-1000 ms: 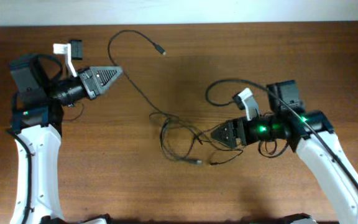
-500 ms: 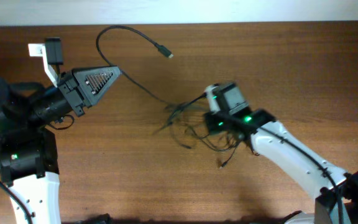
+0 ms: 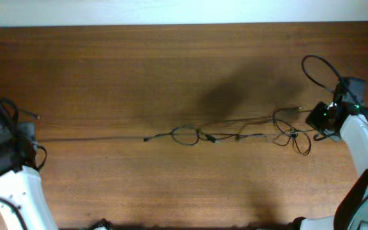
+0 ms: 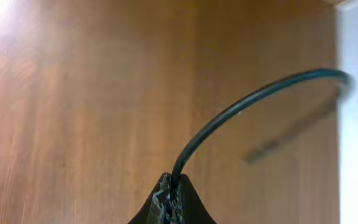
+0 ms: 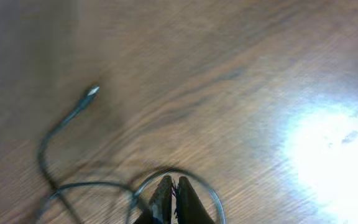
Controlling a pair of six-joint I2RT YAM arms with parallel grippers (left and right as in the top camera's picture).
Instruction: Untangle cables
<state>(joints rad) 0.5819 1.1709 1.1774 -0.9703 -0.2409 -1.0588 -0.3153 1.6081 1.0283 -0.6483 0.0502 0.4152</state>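
My left gripper moves just to the right in the overhead view next, slackening the straight-drawn cord, and lets go, since bare wood lies there.
The cables (image 3: 184, 135) are thin black cords drawn out in a nearly straight line across the middle of the table. A small knot of loops sits at the centre and a looser tangle (image 3: 292, 137) lies near the right end. My left gripper (image 4: 173, 186) is at the far left, shut on one black cord (image 4: 241, 109) that arcs up and right from its tips. My right gripper (image 3: 313, 119) is at the far right, shut on a thin strand with a cord loop (image 5: 185, 177) around its tips. A plug end (image 5: 92, 91) lies free on the wood.
The wooden table (image 3: 171, 64) ends at a pale wall along the top. A thicker black cable (image 3: 318, 69) loops off the right arm. The left arm's white body (image 3: 18, 191) fills the lower left corner, and the right arm (image 3: 363, 153) runs down the right edge.
Both arms have swung outward to the table's opposite sides, pulling the loose tangle into one long stretched line. The right gripper shut on a strand near the middle before moving right.
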